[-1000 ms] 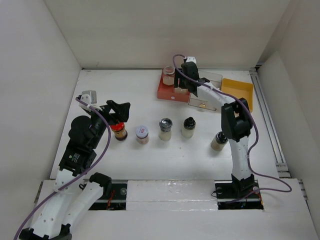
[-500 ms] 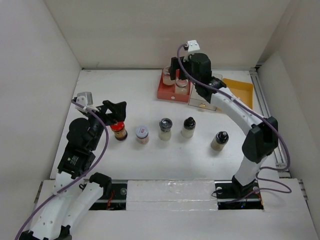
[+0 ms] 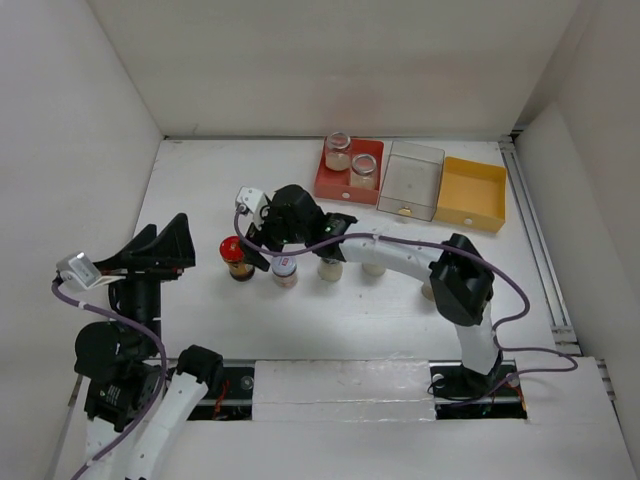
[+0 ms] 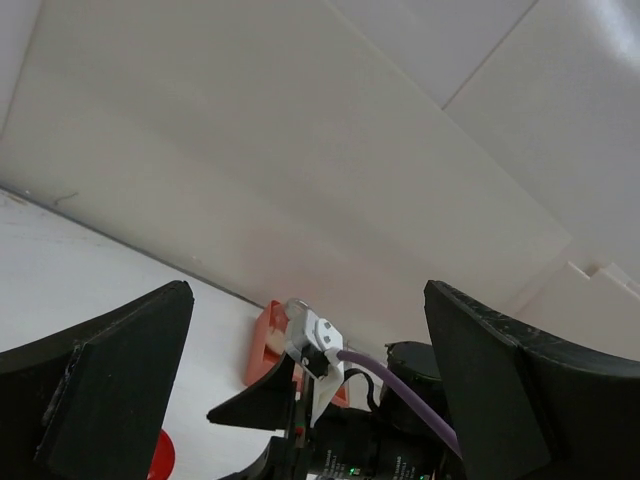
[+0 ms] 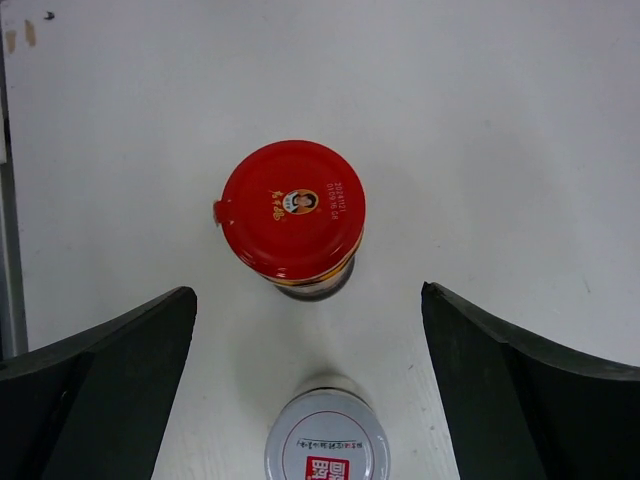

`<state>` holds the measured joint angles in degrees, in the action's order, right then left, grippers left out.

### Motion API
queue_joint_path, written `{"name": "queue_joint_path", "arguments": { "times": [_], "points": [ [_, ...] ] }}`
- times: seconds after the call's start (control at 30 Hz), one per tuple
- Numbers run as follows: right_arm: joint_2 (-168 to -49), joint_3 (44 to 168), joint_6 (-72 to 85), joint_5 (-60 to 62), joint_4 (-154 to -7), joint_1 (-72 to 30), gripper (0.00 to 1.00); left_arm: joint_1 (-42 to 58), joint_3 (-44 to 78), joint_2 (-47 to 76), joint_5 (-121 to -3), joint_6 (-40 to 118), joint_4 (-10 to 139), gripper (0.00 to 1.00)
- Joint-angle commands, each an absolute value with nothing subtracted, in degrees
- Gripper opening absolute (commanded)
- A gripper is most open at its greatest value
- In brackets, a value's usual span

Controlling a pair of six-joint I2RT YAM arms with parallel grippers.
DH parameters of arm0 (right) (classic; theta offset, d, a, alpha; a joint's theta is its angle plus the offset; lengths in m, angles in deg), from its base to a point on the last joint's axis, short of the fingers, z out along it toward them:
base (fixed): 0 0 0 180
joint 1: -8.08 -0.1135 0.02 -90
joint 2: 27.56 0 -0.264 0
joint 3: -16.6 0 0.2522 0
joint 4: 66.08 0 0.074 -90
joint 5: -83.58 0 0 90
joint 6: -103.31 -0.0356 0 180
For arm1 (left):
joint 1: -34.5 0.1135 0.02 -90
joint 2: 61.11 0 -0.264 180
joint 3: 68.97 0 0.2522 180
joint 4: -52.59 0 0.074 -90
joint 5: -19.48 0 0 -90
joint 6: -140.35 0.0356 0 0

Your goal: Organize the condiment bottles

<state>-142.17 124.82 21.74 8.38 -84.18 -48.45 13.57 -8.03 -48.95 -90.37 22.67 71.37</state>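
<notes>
My right gripper goes to the left in the top view and down around the red cap of the jar next, because that jar stands beyond its open fingers.
Two clear glass jars (image 3: 338, 152) (image 3: 363, 172) stand in the red tray (image 3: 330, 186). The dark red-capped jar (image 3: 237, 258) (image 5: 292, 210) and a white-lidded jar (image 3: 285, 270) (image 5: 327, 448) stand at the left of the row. A silver-lidded jar (image 3: 329, 268) and a black-capped bottle (image 3: 374, 268) are partly hidden under my right arm; the other black-capped bottle is mostly hidden. My right gripper (image 3: 268, 243) (image 5: 308, 300) hangs open above and between the red-capped and white-lidded jars. My left gripper (image 3: 168, 240) (image 4: 308, 290) is open, empty and raised at the left.
A clear tray (image 3: 412, 180) and a yellow tray (image 3: 472, 192) stand right of the red tray at the back. White walls close in the table on three sides. My right arm (image 3: 400, 255) lies across the row of jars.
My right gripper let go of the second glass jar in the red tray and swung left and nearer, over the red-capped jar. My left arm drew back and rose.
</notes>
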Motion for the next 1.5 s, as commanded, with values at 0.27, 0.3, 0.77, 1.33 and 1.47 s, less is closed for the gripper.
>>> {"name": "queue_joint_path", "arguments": {
  "times": [0.27,0.3,0.77,1.33,1.47],
  "points": [
    [-147.08,131.17,25.00,11.51,-82.92,-49.31,0.99,13.67,-10.30,-47.23,-89.41,22.84,67.50,0.98],
    [-148.14,133.35,25.00,10.81,-83.53,-49.31,0.99,13.67,-10.30,-47.23,-89.41,22.84,67.50,0.98],
    [-157.11,141.20,23.08,19.34,-80.64,-49.84,0.99,13.67,-12.06,-47.75,-89.41,23.98,66.36,0.98],
    [-140.35,132.33,11.65,16.60,-54.36,-43.35,0.56,13.67,-12.58,-47.75,-88.36,23.98,66.88,0.98],
    [-133.13,128.46,8.31,17.13,-53.04,-33.53,0.56,13.67,-13.11,-47.75,-86.44,23.98,66.36,0.98]
  ]
}}
